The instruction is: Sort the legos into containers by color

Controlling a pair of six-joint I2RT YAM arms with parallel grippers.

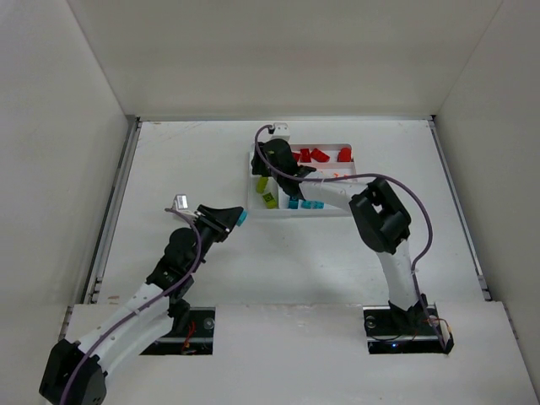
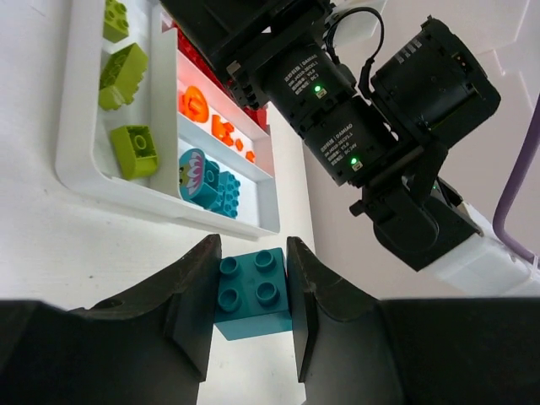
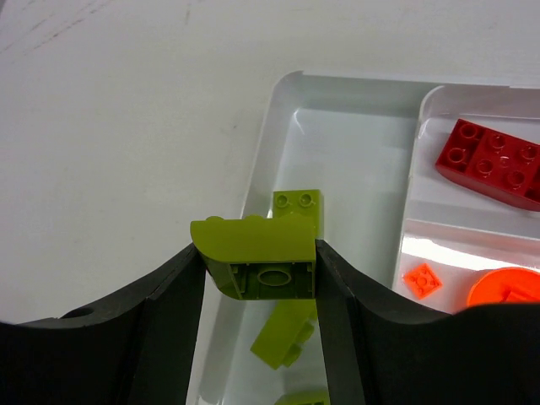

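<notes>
My left gripper will next swing outward, to its right in the top view, to the tray's section with the matching teal pieces and let go of the teal brick there.
My left gripper (image 2: 251, 257) is shut on a teal four-stud brick (image 2: 253, 291), held just short of the near rim of the white tray (image 2: 160, 207). From above, this gripper (image 1: 239, 218) sits left of the tray's (image 1: 278, 213) front corner. My right gripper (image 3: 257, 253) is shut on a lime green curved brick (image 3: 253, 253), hanging over the tray's tall section, where other green bricks (image 3: 297, 207) lie. The long sections hold red bricks (image 3: 494, 162), orange pieces (image 2: 196, 103) and teal pieces (image 2: 207, 181).
The right arm (image 2: 371, 126) reaches over the tray, close above and to the right of my left gripper. White walls (image 1: 76, 169) close in the table on the left, back and right. Bare tabletop (image 1: 169, 160) lies left of the tray.
</notes>
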